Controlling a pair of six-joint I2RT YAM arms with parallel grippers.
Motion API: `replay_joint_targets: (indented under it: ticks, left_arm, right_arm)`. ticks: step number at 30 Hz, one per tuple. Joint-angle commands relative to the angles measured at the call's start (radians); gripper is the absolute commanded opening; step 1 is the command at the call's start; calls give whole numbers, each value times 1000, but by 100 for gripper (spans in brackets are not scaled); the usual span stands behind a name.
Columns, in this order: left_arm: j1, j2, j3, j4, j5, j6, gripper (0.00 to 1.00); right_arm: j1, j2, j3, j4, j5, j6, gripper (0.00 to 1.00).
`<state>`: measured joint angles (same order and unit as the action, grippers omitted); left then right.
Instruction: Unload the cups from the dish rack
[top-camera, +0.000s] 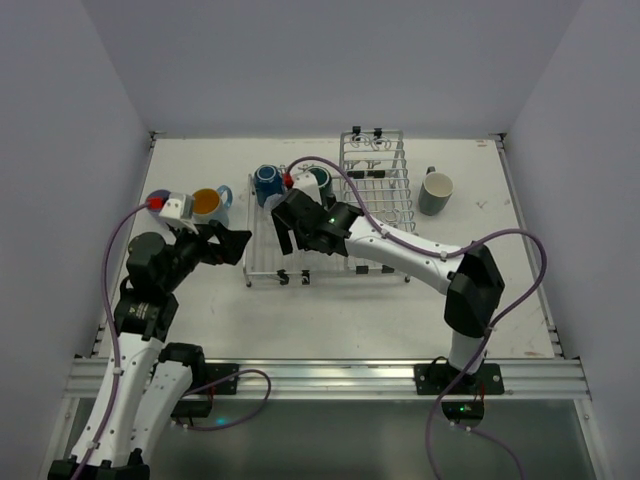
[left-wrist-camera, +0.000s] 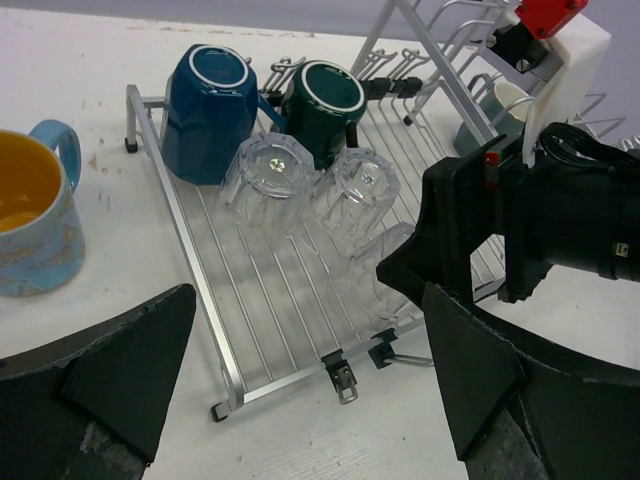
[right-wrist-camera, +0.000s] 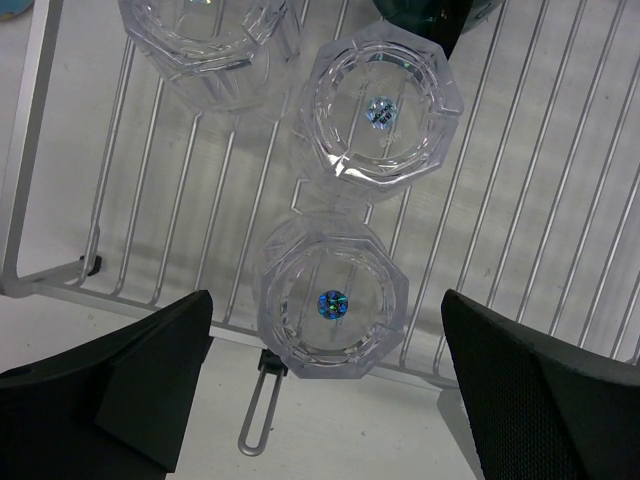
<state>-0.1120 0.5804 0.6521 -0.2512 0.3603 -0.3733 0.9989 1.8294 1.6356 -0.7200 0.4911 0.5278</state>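
Next, my right gripper lowers around the front glass and closes on its sides, since it stands between my open fingers with space on either side.
The silver wire dish rack (top-camera: 263, 262) sits mid-table. At its far edge stand a blue mug (top-camera: 266, 185) and a dark green mug (top-camera: 318, 182), both upside down. Three clear glasses rest inverted on the grid (left-wrist-camera: 260, 310): one (left-wrist-camera: 270, 170) by the blue mug, one (left-wrist-camera: 362, 185) beside it, one (right-wrist-camera: 332, 300) at the front rail. My right gripper (right-wrist-camera: 328, 345) hangs open over that front glass, fingers on either side and apart from it. My left gripper (top-camera: 232, 243) is open, left of the rack, holding nothing.
A light-blue mug with a yellow inside (top-camera: 210, 204) stands on the table left of the rack, close to my left wrist. A grey-green mug (top-camera: 436, 193) stands right of the rack's raised tined section (top-camera: 375, 165). White walls close in the table on three sides.
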Motion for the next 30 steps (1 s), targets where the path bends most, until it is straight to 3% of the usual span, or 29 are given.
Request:
replay_joint_targets:
  ticks: [1,8,12,15,19,22,23,30]
  left_arm:
    - [-18,6,9,21,19,27,100]
    - [-46,-5,15,4,-6,36,100]
    - [-55,-7,23,-8,-35,39,100]
    - [-57,-10,24,-8,-47,40,100]
    - [-57,-8,24,-7,-49,39,100]
    - [-58,-2,21,4,-26,36,98]
    - [-58,-1,17,15,-15,31,97]
    - [-58,18,17,58,110,-25,89]
  right_arm:
    - [-5,25,40,-38,43,60,99]
    - [-17,77,64,-38,6,80,99]
    - [-17,97,79,-33,-3,81,93]
    - [-19,93,73,-4,-9,77,84]
    - [-19,68,66,25,15,77,56]
    - [-11,10,58,43,58,71,45]
    - [-9,-10,53,63,66,61,37]
    - [13,-202,-12,160,72,20,31]
